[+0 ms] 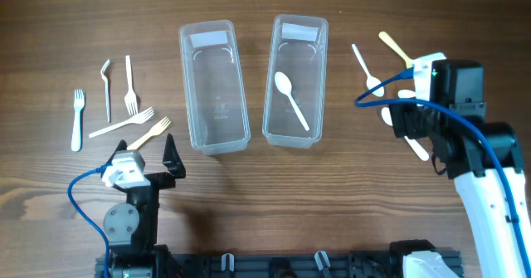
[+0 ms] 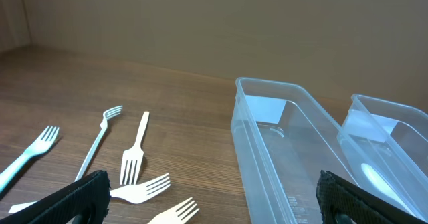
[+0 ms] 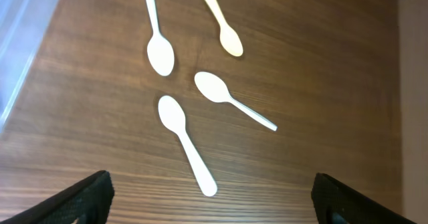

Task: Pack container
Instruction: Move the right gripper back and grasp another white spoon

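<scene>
The neck of the nearest white spoon (image 3: pixel 182 134) lies below my open fingers, so next I need to lower my right gripper onto it, just behind the spoon's bowl.
Two clear plastic containers stand side by side at the table's middle. The left one (image 1: pixel 214 95) is empty. The right one (image 1: pixel 314 70) holds one white spoon (image 1: pixel 291 99). Several plastic forks (image 1: pixel 129 91) lie to the left, also seen in the left wrist view (image 2: pixel 136 154). Several spoons (image 1: pixel 366 69) lie to the right. My left gripper (image 1: pixel 149 155) is open and empty near the cream fork (image 1: pixel 151 134), in front of the left container (image 2: pixel 281 137). My right gripper (image 1: pixel 400 112) is open and empty above the loose spoons (image 3: pixel 179 127).
In the right wrist view, one cream spoon (image 3: pixel 226 38) and three white ones lie close together on the wood. The right container (image 2: pixel 394 127) shows at the right edge of the left wrist view. A blue cable runs along each arm.
</scene>
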Motion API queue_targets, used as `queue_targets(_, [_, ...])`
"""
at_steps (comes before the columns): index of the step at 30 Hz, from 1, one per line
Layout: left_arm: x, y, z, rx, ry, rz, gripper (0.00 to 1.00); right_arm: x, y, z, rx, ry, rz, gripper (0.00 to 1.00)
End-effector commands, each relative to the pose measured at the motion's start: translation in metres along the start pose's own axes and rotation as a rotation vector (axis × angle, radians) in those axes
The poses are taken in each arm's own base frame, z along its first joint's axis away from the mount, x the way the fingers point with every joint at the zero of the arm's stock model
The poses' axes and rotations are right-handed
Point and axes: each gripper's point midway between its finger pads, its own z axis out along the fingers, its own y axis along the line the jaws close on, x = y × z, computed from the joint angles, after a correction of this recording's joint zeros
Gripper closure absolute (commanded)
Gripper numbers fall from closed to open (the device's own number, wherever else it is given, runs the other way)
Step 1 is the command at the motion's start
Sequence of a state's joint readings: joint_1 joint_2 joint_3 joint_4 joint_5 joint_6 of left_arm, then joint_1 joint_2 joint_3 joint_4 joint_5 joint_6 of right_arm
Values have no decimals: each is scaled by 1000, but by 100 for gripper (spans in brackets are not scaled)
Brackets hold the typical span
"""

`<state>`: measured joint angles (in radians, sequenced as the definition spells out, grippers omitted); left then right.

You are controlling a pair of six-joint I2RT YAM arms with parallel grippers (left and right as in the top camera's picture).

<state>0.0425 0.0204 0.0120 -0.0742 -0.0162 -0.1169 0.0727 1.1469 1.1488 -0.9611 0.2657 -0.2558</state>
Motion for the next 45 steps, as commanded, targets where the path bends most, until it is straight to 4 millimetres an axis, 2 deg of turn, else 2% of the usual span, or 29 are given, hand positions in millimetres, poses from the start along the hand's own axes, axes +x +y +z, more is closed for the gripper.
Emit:
queue_targets(1, [1,0,0,3,-1,1,0,7,1,26,-16,85,-106,8])
queue_targets(5, [1,0,0,3,-1,1,0,33,9,85,-96,278,-95,14])
queue_targets(7, [1,0,0,2,-1,1,0,41,23,102,-175,322,-82,15])
queue_targets(10, [1,0,0,3,-1,1,0,53,40,124,-275,384,-63,27])
queue_targets(13, [1,0,0,3,-1,1,0,61,45,134,-290,425,-65,37])
queue_targets(19, [1,0,0,2,-1,1,0,80,42,148,-302,492,-34,37])
queue_targets(22, [1,0,0,3,-1,1,0,90,40,153,-317,497,6,41])
queue_targets(25, [1,0,0,2,-1,1,0,94,46,159,-378,481,50,41])
queue_targets(27, [1,0,0,3,-1,1,0,100,49,161,-403,497,2,44])
queue_targets(35, [1,0,0,3,-1,1,0,120,63,186,-440,572,-11,46])
queue_targets(37, [1,0,0,3,-1,1,0,123,65,192,-442,580,-7,50])
queue_targets(38, [1,0,0,3,-1,1,0,125,68,199,-444,586,3,56])
queue_targets(40, [1,0,0,3,-1,1,0,126,74,201,-476,583,14,59])
queue_targets(43, [1,0,0,2,-1,1,0,121,76,204,-481,566,45,69])
queue_targets(45, [1,0,0,3,-1,1,0,119,76,206,-467,562,77,80])
